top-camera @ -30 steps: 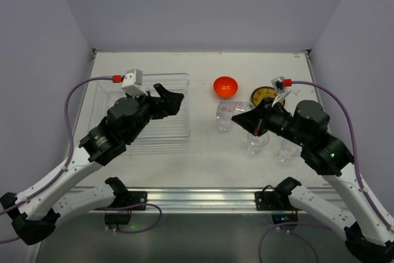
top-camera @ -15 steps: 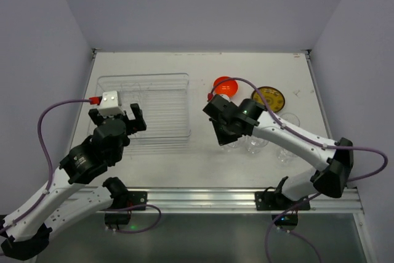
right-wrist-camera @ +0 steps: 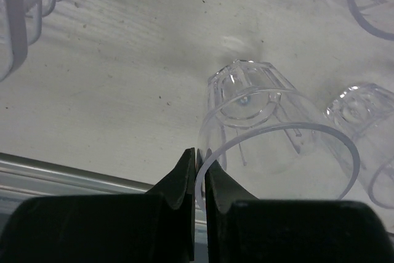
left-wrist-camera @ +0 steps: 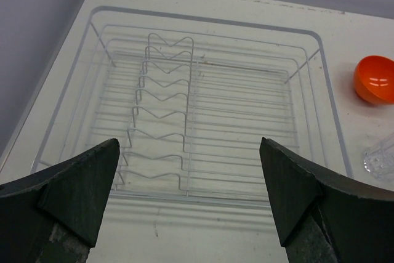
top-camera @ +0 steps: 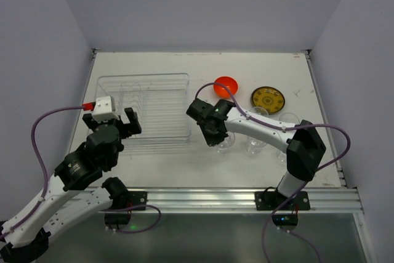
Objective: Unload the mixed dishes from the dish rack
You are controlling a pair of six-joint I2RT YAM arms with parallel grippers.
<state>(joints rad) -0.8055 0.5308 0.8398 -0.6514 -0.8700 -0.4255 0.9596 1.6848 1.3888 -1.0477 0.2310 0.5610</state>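
The upright glass comes down next in my right gripper to stand on the bare tabletop showing between the rack (top-camera: 175,129) and other glasses. My right gripper releases the glass's rim there.
The clear dish rack (top-camera: 175,129) stands at the left and holds no dishes; the left wrist view shows its bare ribs and rim (left-wrist-camera: 209,24). My left gripper (top-camera: 126,122) hovers open and empty over its near edge (left-wrist-camera: 188,152). My right gripper (top-camera: 213,137) is shut on the rim of an upright clear glass (top-camera: 226,144), just right of the rack; the right wrist view shows the jaws (right-wrist-camera: 197,155) pinching that glass's wall (right-wrist-camera: 265,109). The orange bowl (top-camera: 226,85) and the yellow patterned plate (top-camera: 268,98) lie on the table. No black plate is in view.
More clear glasses stand right of the held one (top-camera: 257,141), (top-camera: 287,121), (top-camera: 285,152), close together (right-wrist-camera: 363,121). The rack's corner (right-wrist-camera: 15,10) is just left of my right gripper. The table's metal front rail (top-camera: 197,196) runs along the near edge.
My left gripper has pulled back from over the rack toward the near edge. My right arm has swung left, lowered beside the rack, and now pinches a glass rim.
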